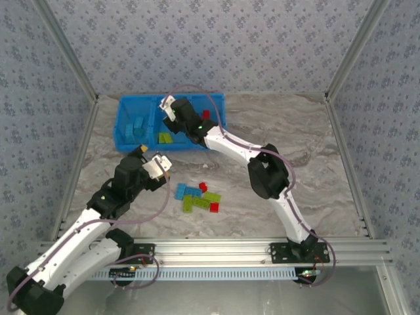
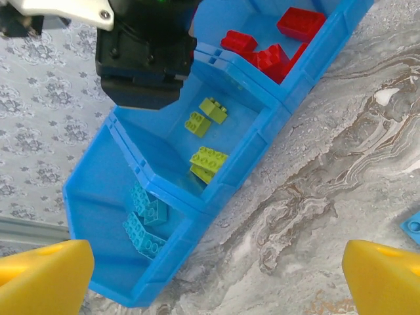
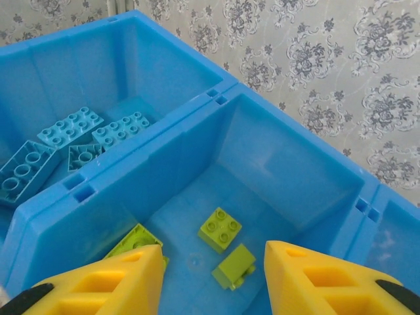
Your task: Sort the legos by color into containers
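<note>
My left gripper is above the nearest light blue brick (image 1: pixel 180 191) (image 2: pixel 413 227) of the loose legos, which lies toward my base, so it should turn and move down and back onto it.
The three joined blue containers (image 1: pixel 119 125) stand at the back left. In the left wrist view, light blue legos (image 2: pixel 146 226) lie in one bin, lime green ones (image 2: pixel 209 159) in the middle bin and red ones (image 2: pixel 272 56) in the third. My right gripper (image 1: pixel 169 108) hangs over the middle bin, open (image 3: pixel 213 254), nothing between its yellow fingers (image 3: pixel 111 282). Below it lie green bricks (image 3: pixel 220 228). My left gripper (image 1: pixel 156 164) is wide open (image 2: pixel 216 262) over bare table in front of the bins. Several loose legos (image 1: pixel 199 197) lie mid-table.
The marble table (image 1: pixel 295 138) is bordered by aluminium rails and patterned walls. The right arm (image 1: pixel 262 170) stretches diagonally from the near right toward the bins. A light blue brick (image 2: pixel 413 226) shows at the right edge of the left wrist view.
</note>
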### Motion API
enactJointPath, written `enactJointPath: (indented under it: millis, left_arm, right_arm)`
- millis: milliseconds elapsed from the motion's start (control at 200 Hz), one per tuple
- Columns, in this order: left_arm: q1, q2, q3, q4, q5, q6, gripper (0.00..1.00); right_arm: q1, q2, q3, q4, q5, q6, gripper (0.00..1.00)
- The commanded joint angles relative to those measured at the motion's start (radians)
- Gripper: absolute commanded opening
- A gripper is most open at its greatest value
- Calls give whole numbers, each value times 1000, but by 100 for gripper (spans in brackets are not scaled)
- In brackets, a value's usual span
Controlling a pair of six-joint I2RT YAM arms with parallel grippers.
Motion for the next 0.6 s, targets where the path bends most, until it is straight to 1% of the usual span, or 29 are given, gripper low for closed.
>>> enactJointPath:
  millis: [0,90,160,225,325,375,440,510,595]
  left_arm:
    - [9,1,30,10,-15,-55,97]
    - [25,16,38,11,-16,-86,98]
    - [42,39,51,5,-22,-126,99]
    - [61,74,71,-11,-27,-176,99]
    - [98,148,126,-57,-19,-289,99]
    - [115,190,170,-98,5,-409,99]
    - [118,253,273,-186,51,-615,98]
    - [119,324,356,-276,116,-865,94]
    - [117,405,401,-364,212,-1067,91]
  right_arm:
    - [-13,-193,-96,0,-18,59,47]
    - [-36,-320,-218,2,-18,129,48]
    - [-59,-452,-341,4,-33,198,49]
    - [-77,-586,-508,47,-54,261,51]
    - [-89,-770,-761,159,-88,334,58]
    - [-88,-842,-877,195,-133,355,60]
    - [-87,-912,-950,173,-212,374,63]
    - [-81,-957,-981,84,-314,383,67]
    - [-69,-985,-993,-32,-423,396,72]
